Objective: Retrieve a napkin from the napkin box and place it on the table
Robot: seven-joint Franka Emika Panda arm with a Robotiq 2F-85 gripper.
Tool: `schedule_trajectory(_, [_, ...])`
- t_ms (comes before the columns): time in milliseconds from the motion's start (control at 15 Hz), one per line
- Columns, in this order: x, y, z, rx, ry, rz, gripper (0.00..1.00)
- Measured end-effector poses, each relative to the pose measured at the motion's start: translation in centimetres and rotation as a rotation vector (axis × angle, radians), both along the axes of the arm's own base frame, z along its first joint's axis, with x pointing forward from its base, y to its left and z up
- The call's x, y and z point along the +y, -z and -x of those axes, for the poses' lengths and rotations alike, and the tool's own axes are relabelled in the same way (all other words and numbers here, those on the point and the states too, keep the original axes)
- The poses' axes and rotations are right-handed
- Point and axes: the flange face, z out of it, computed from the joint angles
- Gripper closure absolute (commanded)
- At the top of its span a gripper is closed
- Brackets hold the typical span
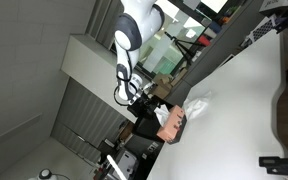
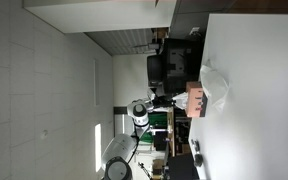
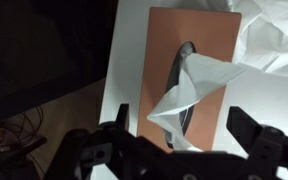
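Observation:
The strip of white napkin lies just below my gripper, sticking up from the dark slot, so I need to ease the open jaws down around it and close.
The tan-brown napkin box (image 3: 199, 60) lies on the white table (image 3: 134, 60) near its edge. A white napkin (image 3: 189, 85) sticks up out of the box's dark slot. A second, crumpled napkin (image 3: 274, 35) lies on the table beside the box. My gripper (image 3: 184, 125) is open just above the box, with the upright napkin between its black fingers and neither finger closed on it. In both exterior views the gripper (image 1: 149, 97) (image 2: 176, 97) hovers at the box (image 1: 172, 122) (image 2: 195, 98), with the loose napkin (image 1: 197, 103) (image 2: 216, 85) next to it on the table (image 1: 249, 100) (image 2: 259, 100).
The table's edge runs close by the box, with dark floor and cables (image 3: 34, 120) beyond it. A black chair-like shape (image 2: 169, 68) stands near the box off the table. A dark object (image 1: 284, 100) sits at the table's far side.

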Motion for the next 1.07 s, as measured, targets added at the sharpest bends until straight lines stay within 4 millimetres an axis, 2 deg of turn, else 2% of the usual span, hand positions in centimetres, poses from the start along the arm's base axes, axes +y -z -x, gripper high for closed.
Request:
schedule_trajectory(200, [0.0,-0.7,-0.4,-0.027,-0.005,0.002,0.00])
schedule_trajectory(467, [-0.2,0.5,-0.5,-0.006,0.002,0.001,0.00])
schedule_trajectory(533, [-0.3,1.0,-0.5,0.003,0.005,-0.003,0.24])
schedule_trajectory(600, [-0.3,1.6,-0.4,0.014,0.009,-0.010,0.25])
schedule_trajectory(667, [-0.3,2.1,-0.4,0.023,0.014,-0.017,0.32])
schedule_trajectory(867, [-0.2,3.4,-0.4,0.033,0.041,-0.046,0.54])
schedule_trajectory(1067, [-0.1,3.8,-0.5,0.031,0.068,-0.068,0.76])
